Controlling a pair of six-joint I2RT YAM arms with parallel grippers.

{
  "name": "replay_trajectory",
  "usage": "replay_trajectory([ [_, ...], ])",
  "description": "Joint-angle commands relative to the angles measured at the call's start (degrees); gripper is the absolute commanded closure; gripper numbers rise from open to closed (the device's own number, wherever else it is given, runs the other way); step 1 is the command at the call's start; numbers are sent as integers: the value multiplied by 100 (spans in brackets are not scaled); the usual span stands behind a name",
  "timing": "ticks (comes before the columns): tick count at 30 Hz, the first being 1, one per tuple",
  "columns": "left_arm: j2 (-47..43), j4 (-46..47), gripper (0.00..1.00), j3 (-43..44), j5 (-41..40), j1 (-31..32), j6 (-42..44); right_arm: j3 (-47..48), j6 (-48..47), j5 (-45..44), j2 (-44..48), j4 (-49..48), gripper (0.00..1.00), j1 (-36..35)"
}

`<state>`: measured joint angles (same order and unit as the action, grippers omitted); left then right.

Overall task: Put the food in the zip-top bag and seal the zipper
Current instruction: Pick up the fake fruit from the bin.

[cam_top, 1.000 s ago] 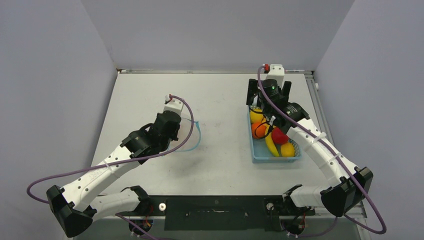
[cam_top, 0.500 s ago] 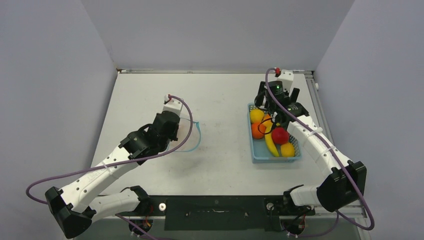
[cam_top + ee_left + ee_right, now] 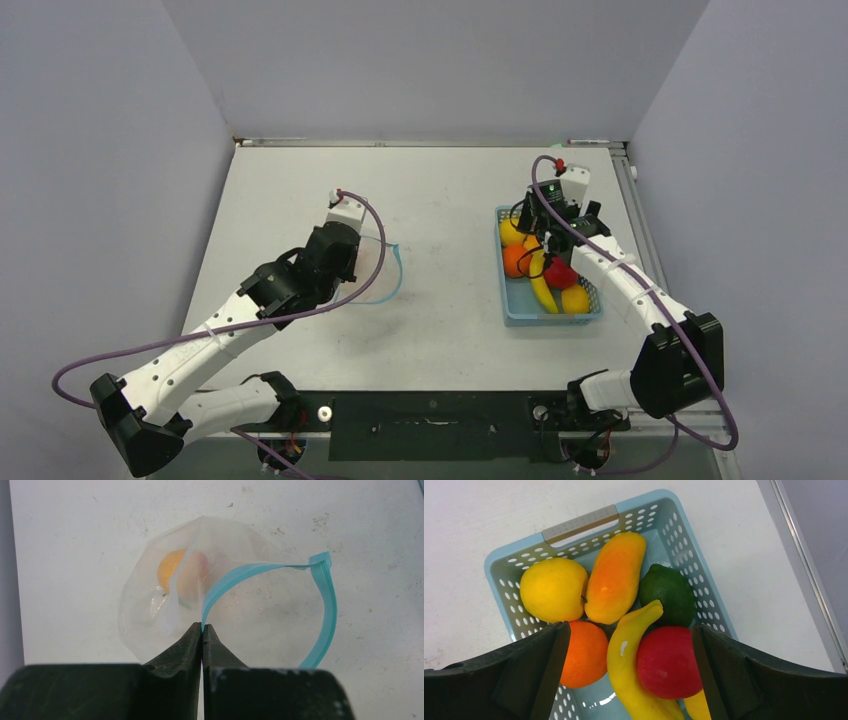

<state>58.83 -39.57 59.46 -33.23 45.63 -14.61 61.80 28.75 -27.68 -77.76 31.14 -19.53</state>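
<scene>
My right gripper is open and will next move down and back toward my base, with its fingers on both sides of the fruit. The red fruit lies uncovered against the banana.
The clear zip-top bag lies on the table with its mouth held open in a loop. My left gripper is shut on the bag's teal zipper at the near edge of the mouth. An orange round fruit shows through the plastic inside the bag. The remaining food sits in a light blue basket: a yellow round, a mango, a green one, an orange, a banana and a red one. My right gripper hangs open above the banana and the red fruit.
In the top view the basket stands right of centre, with the bag left of centre on the white table. Grey walls close in the left, far and right sides. A metal rail runs along the table's right edge.
My right wrist has drawn back from the basket's far end to hang over the fruit in its middle. The left arm and the bag have not moved.
</scene>
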Motion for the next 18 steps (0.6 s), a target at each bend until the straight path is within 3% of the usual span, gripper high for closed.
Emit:
replay_trajectory([
  [1,-130,310,100,54,101,-32,-24,-145,414,-360,228,245,5,40],
  [18,-150,310,100,37,233,-33,-31,-749,798,-368,1066,785,5,54],
])
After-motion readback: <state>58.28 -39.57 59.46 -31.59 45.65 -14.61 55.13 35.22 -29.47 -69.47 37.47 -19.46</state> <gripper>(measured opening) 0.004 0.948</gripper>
